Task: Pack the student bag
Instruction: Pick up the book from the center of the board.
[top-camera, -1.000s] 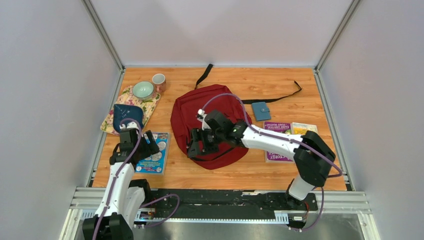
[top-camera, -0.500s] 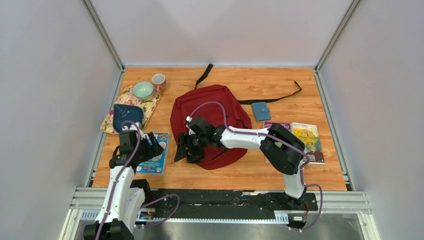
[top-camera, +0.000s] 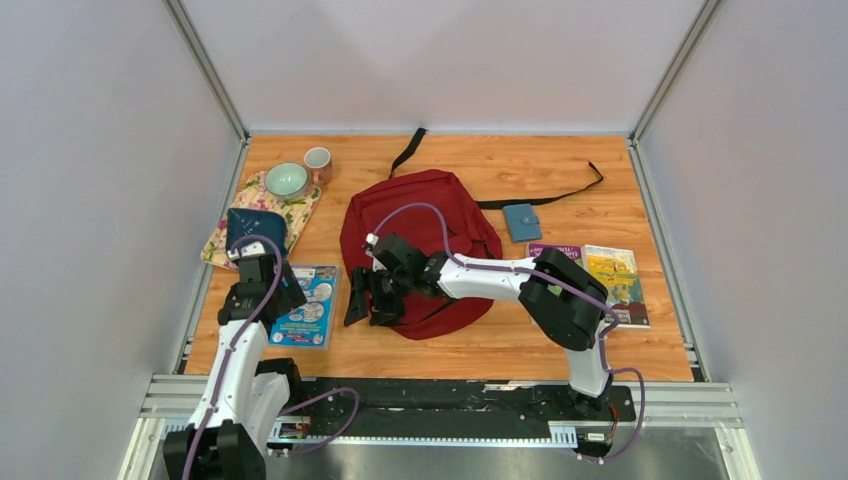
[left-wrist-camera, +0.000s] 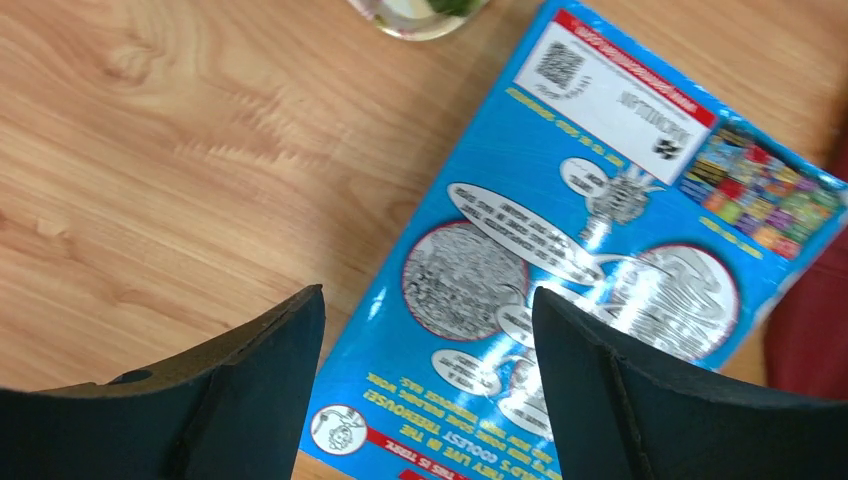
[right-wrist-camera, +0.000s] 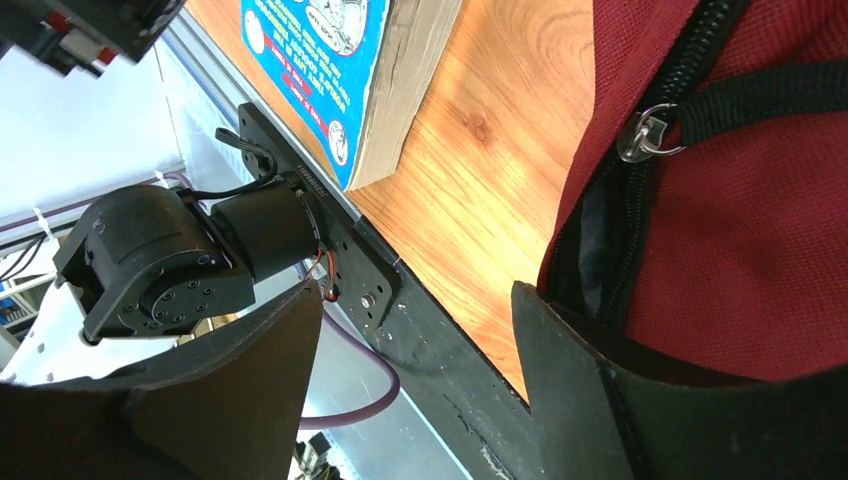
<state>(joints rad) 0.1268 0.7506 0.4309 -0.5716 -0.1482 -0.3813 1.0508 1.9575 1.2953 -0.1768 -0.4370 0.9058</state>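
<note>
The blue book's thick page edge faces my open fingers, so I will move my right gripper to that page edge's near end (top-camera: 331, 330) (right-wrist-camera: 384, 150) and close it around the pages.
The student bag (top-camera: 430, 235) is a dark red backpack lying flat mid-table, black straps trailing behind it. My right gripper (top-camera: 368, 302) is open and empty at the bag's near-left edge. In the right wrist view the gripper (right-wrist-camera: 415, 390) has one finger beside the bag's (right-wrist-camera: 760, 260) black zipper, where the zip gapes a little below the metal pull (right-wrist-camera: 645, 135). My left gripper (top-camera: 275, 298) is open and empty, low over the left part of a blue book (top-camera: 310, 305). In the left wrist view the gripper (left-wrist-camera: 430, 390) straddles the book's (left-wrist-camera: 600, 260) long left edge.
A teal bowl (top-camera: 286, 180), a mug (top-camera: 318, 160) and a dark blue pouch (top-camera: 254, 228) sit on a floral cloth (top-camera: 300, 212) at back left. A teal wallet (top-camera: 521, 221) lies right of the bag. A purple book (top-camera: 556, 252) and a yellow one (top-camera: 612, 272) lie at right.
My right arm has swung left, bringing its open gripper from over the bag to its near-left edge and uncovering the yellow book at right. My left gripper has shifted slightly over the blue book.
</note>
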